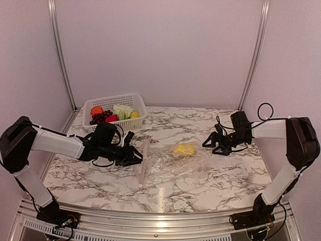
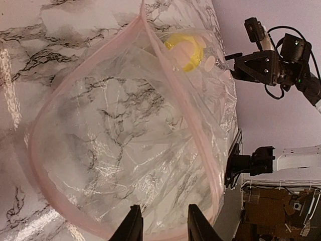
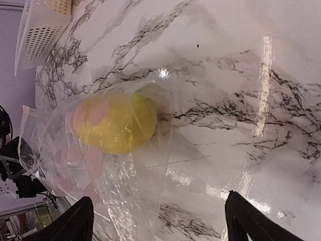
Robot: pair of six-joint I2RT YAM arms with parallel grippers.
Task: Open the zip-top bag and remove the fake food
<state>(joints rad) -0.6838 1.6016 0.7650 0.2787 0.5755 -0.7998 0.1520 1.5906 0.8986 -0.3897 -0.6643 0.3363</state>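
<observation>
My right gripper reaches left in the top view onto the bag's plastic (image 1: 199, 152) (image 3: 162, 134) beside the yellow food piece next, since the bag's opening gapes opposite.
The clear zip-top bag (image 1: 170, 163) lies flat mid-table, its pink zip strip (image 1: 142, 168) at the left and its mouth gaping open. One yellow fake food piece (image 1: 184, 149) sits inside near the closed end. It also shows in the left wrist view (image 2: 184, 52) and the right wrist view (image 3: 115, 123). My left gripper (image 1: 135, 155) is at the mouth rim, jaws a little apart and empty (image 2: 164, 227). My right gripper (image 1: 213, 142) is wide open and empty beside the closed end (image 3: 158, 221).
A white mesh basket (image 1: 135, 98) stands at the back left. It holds an orange piece (image 1: 97, 110), dark grapes (image 1: 100, 118), a red piece (image 1: 112, 118), a white-green cauliflower (image 1: 122, 111) and a yellow piece (image 1: 134, 115). Walls enclose the table.
</observation>
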